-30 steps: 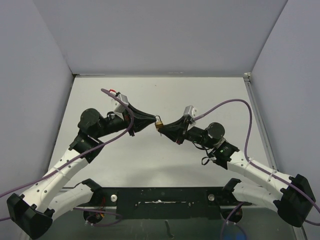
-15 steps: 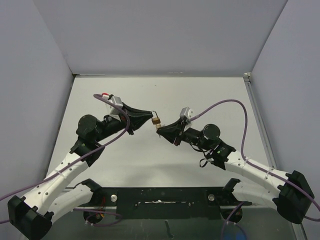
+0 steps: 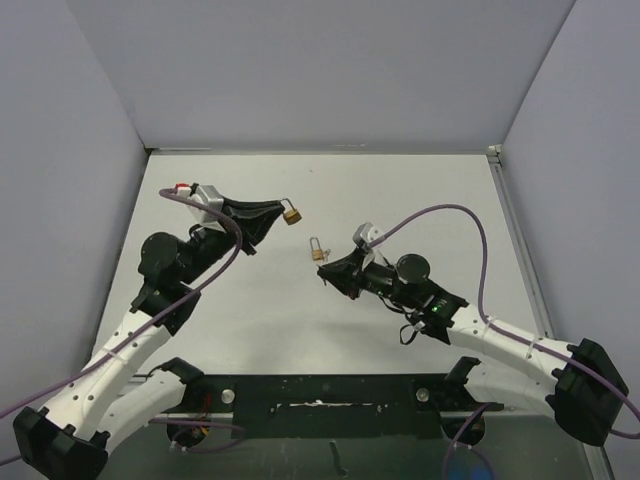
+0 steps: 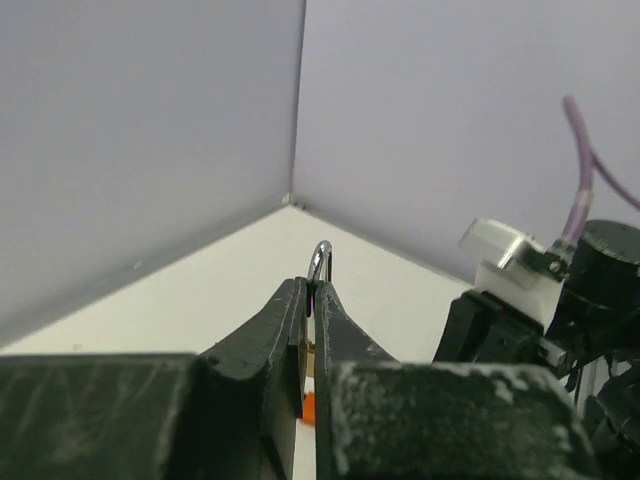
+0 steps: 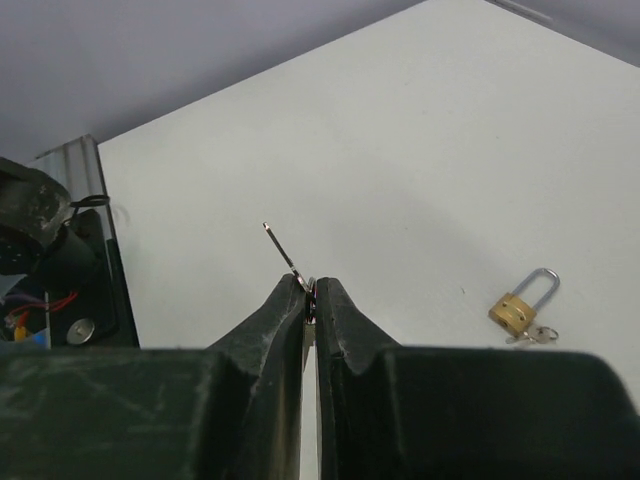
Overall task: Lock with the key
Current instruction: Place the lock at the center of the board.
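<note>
My right gripper needs to move down and to its left in the top view next and let go of the key, because the tabletop below it is bare that way.
My left gripper [image 3: 279, 208] is shut on a small brass padlock [image 3: 291, 213] and holds it in the air at the left of centre. In the left wrist view the steel shackle [image 4: 320, 260] sticks out past the closed fingertips [image 4: 290, 300]. My right gripper [image 3: 325, 274] is shut on a key; its thin blade [image 5: 283, 250] points out from the tips in the right wrist view. The two grippers are apart. A second brass padlock [image 3: 317, 249] lies on the table between them, and shows in the right wrist view [image 5: 520, 303] with a small key [image 5: 537, 335] beside it.
The white table [image 3: 400, 200] is walled by grey panels at the back and both sides. Purple cables [image 3: 470, 215] loop above each arm. A black base rail [image 3: 320, 395] runs along the near edge.
My left gripper has pulled back up and to the left with its padlock, away from the right gripper. The right gripper has shifted down. The padlock lying on the table is now in plain view.
</note>
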Robot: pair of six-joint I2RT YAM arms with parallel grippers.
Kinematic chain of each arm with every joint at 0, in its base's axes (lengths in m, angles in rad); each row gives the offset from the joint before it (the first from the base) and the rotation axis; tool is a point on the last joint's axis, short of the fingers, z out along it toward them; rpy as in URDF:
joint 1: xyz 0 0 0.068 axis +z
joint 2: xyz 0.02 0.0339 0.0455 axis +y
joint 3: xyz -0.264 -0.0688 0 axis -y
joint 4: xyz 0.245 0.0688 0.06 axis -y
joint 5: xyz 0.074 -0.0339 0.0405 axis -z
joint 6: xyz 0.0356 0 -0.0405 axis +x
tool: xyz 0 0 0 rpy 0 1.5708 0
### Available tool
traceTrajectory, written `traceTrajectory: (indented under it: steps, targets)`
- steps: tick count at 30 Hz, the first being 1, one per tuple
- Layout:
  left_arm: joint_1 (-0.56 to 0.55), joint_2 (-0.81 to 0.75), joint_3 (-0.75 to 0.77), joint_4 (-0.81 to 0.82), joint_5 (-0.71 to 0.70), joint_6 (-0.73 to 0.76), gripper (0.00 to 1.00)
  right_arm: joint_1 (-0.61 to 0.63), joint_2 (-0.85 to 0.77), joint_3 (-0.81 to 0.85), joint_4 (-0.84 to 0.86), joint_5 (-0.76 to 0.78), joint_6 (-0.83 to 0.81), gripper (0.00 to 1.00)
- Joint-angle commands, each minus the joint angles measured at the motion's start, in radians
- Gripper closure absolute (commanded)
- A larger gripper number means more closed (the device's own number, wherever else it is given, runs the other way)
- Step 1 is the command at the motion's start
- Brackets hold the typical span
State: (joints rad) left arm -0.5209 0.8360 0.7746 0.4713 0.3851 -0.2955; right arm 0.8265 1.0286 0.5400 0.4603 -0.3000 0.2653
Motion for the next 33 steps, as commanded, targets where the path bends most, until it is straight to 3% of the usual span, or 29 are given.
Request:
traceTrajectory:
  steps: [1, 9, 16, 27, 33]
  targets:
    - [0.04, 0.038, -0.025, -0.205, -0.035, -0.006, 1.0, 0.005, 0.033, 0.092, -0.07, 0.176, -0.03, 1.0]
    - [0.174, 0.158, -0.224, -0.171, -0.033, -0.109, 1.0, 0.0, 0.296, 0.296, -0.182, 0.241, -0.032, 1.0]
    - [0.263, 0.349, -0.348, 0.053, 0.006, -0.156, 1.0, 0.0, 0.598, 0.499, -0.239, 0.225, -0.017, 1.0]
    - [0.334, 0.739, -0.287, 0.265, 0.107, -0.196, 1.0, -0.017, 0.863, 0.68, -0.273, 0.177, 0.012, 1.0]
    - [0.335, 0.822, -0.269, 0.305, 0.097, -0.195, 0.98, -0.028, 0.921, 0.692, -0.267, 0.143, 0.042, 1.0]
